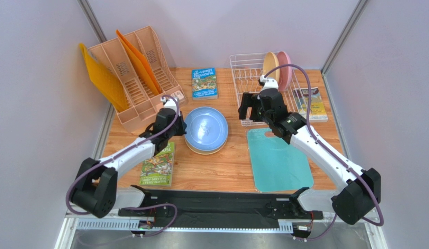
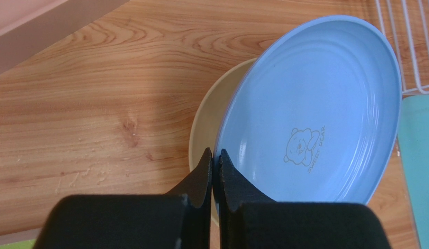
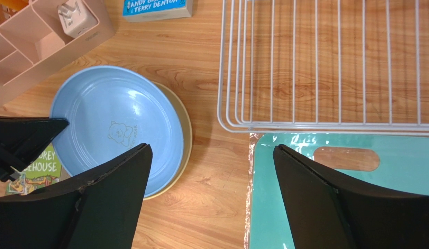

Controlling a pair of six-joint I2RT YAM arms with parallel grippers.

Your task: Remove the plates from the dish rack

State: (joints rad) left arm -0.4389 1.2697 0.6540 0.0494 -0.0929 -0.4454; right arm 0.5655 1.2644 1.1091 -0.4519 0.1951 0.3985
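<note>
I still have the second cream-yellow plate standing in the rack (image 1: 242, 78), so I will move my right gripper outward over the wires and close on that plate's upper rim (image 1: 276, 58).
A light blue plate (image 1: 206, 127) (image 2: 315, 104) (image 3: 112, 119) rests on a cream-yellow plate (image 1: 206, 151) (image 2: 216, 119) (image 3: 186, 136) on the table, left of the white wire dish rack (image 1: 242, 78) (image 3: 305, 126). My left gripper (image 1: 182, 121) (image 2: 214, 153) is shut on the blue plate's left rim. A second cream-yellow plate (image 1: 270, 65) and a pink plate (image 1: 285, 70) stand upright at the rack's far right end. Above the bare wood between the stacked plates and the rack's near edge, my right gripper (image 1: 251, 115) (image 3: 210, 149) hangs wide open and holds nothing.
A teal cutting board (image 1: 279, 158) (image 3: 357, 207) lies in front of the rack. A peach file organizer (image 1: 133, 78) with yellow folders stands at the back left. Books lie behind the plates (image 1: 204, 83), near the left arm (image 1: 158, 165) and right of the rack (image 1: 312, 104).
</note>
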